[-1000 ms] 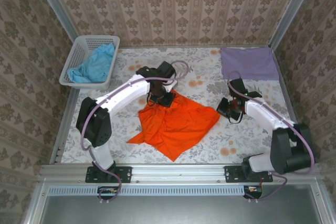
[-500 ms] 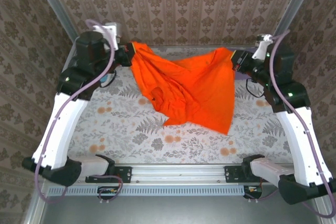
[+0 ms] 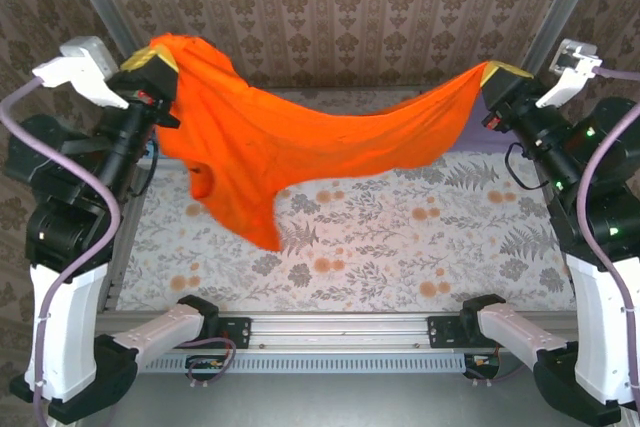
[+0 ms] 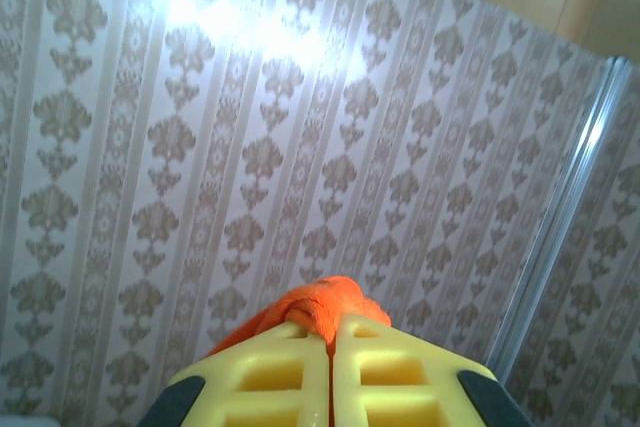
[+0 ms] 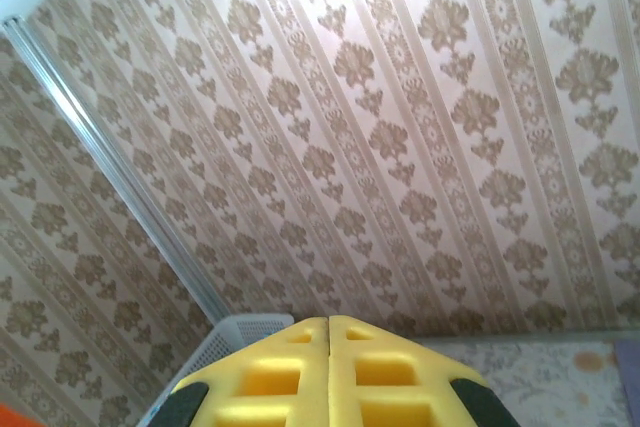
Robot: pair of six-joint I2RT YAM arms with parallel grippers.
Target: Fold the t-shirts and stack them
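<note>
The orange t-shirt hangs in the air above the table. My right gripper should move outward and down beside the lavender t-shirt [image 3: 497,147] [image 5: 629,372] and let go of the orange t-shirt's corner.
The bright orange t-shirt [image 3: 300,137] hangs in the air, stretched between both raised arms above the table. My left gripper [image 3: 160,55] is shut on its upper left corner; in the left wrist view a bunch of orange fabric [image 4: 335,299] pokes out between the shut yellow fingertips of the left gripper [image 4: 332,325]. My right gripper [image 3: 497,74] is shut on the shirt's right corner. In the right wrist view, the right gripper [image 5: 329,323] has its fingers pressed together, and a bit of the orange cloth shows at the lower left corner. A strip of the lavender t-shirt [image 3: 497,147] shows below the orange edge at the back right.
The flower-patterned table top [image 3: 400,247] lies under the hanging shirt. A white lattice basket [image 5: 235,332] shows at the wall in the right wrist view. Papered walls enclose the back and sides. A metal rail [image 3: 340,332] runs along the near edge.
Both arms have risen and spread apart, lifting the orange t-shirt off the table and pulling it out wide between them. Its lower part swings left.
</note>
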